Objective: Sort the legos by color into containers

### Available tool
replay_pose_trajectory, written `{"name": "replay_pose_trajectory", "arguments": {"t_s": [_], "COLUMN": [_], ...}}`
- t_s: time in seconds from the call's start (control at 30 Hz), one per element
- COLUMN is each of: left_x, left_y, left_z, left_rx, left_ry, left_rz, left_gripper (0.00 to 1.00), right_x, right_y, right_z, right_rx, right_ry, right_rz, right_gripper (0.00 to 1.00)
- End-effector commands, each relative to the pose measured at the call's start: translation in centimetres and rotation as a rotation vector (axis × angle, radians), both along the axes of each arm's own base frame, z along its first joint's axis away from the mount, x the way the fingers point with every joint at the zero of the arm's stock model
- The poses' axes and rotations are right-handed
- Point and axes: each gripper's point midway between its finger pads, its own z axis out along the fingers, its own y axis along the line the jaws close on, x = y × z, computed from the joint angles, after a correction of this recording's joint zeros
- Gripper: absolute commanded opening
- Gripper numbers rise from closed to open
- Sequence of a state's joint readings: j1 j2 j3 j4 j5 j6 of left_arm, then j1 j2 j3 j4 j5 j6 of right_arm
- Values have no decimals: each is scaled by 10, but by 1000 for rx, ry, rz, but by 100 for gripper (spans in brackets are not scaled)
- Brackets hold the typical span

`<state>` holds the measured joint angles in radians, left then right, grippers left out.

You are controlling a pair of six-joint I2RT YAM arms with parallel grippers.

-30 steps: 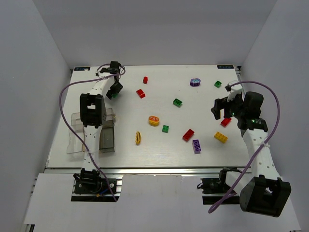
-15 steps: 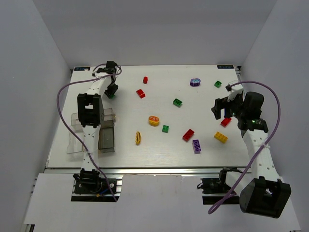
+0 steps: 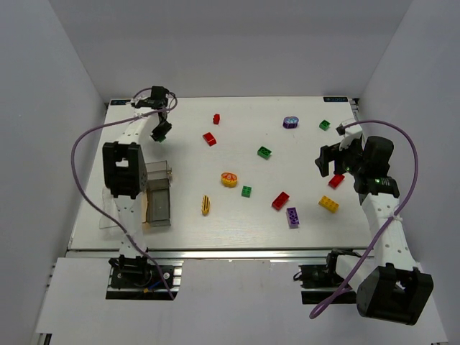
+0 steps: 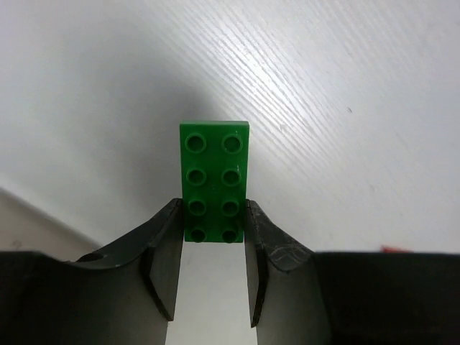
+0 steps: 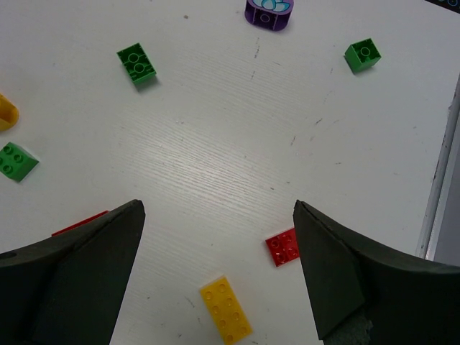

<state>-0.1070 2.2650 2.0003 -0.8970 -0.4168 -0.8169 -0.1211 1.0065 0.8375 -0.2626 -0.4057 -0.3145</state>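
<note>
The far clear bin is nearer the base than my left gripper, so next I will move that gripper back over the bin and let go of the green brick there.
My left gripper [image 3: 161,130] is shut on a green two-by-four brick [image 4: 214,180], pinched at its near end between both fingers and held above the table at the far left. The containers [image 3: 157,195], a tan bin joined to a clear bin [image 3: 108,208], sit near-left, nearer than that gripper. My right gripper [image 3: 328,161] is open and empty above the right side; its jaws stand wide over a red brick [image 5: 284,246] and a yellow brick [image 5: 226,310]. Loose legos lie across the table.
On the table lie red bricks [image 3: 209,139] [image 3: 280,200] [image 3: 336,181], green bricks [image 3: 264,152] [image 3: 246,191] [image 3: 325,125], a purple brick [image 3: 292,217], a purple rounded piece [image 3: 290,122], a yellow-red rounded piece [image 3: 228,179] and a yellow rounded piece [image 3: 205,205]. White walls enclose the table.
My left gripper has moved left and a little farther away with the green brick in it. The right arm has not moved.
</note>
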Motion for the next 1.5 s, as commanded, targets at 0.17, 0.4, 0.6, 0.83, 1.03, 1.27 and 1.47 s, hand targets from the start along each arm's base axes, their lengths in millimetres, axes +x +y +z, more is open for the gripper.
{"name": "replay_pose_trajectory", "arguments": {"t_s": [0.17,0.4,0.6,0.83,1.03,1.27,1.47], "left_x": [-61,-106,-120,-148,-160,-159,-160], "left_y": [9,16,36,54,49,55,55], "left_z": [100,84,90,74,56,47,43], "left_rx": [-96,-231,-211,-210,-270,-257,-269], "left_ry": [-227,-256,-272,-264,-260,-242,-213], "left_rz": [132,338,449,556,591,617,632], "left_gripper": [0,0,0,0,0,1,59], "right_x": [3,2,0,0,0,0,0], "right_y": [3,3,4,5,6,6,7], "right_z": [15,16,19,18,18,18,16], "right_rx": [0,0,1,5,4,7,8], "right_ry": [-57,-62,-71,-70,-70,-67,-62], "right_rz": [13,15,20,27,27,29,34], "right_gripper": [89,89,89,89,89,89,89]}}
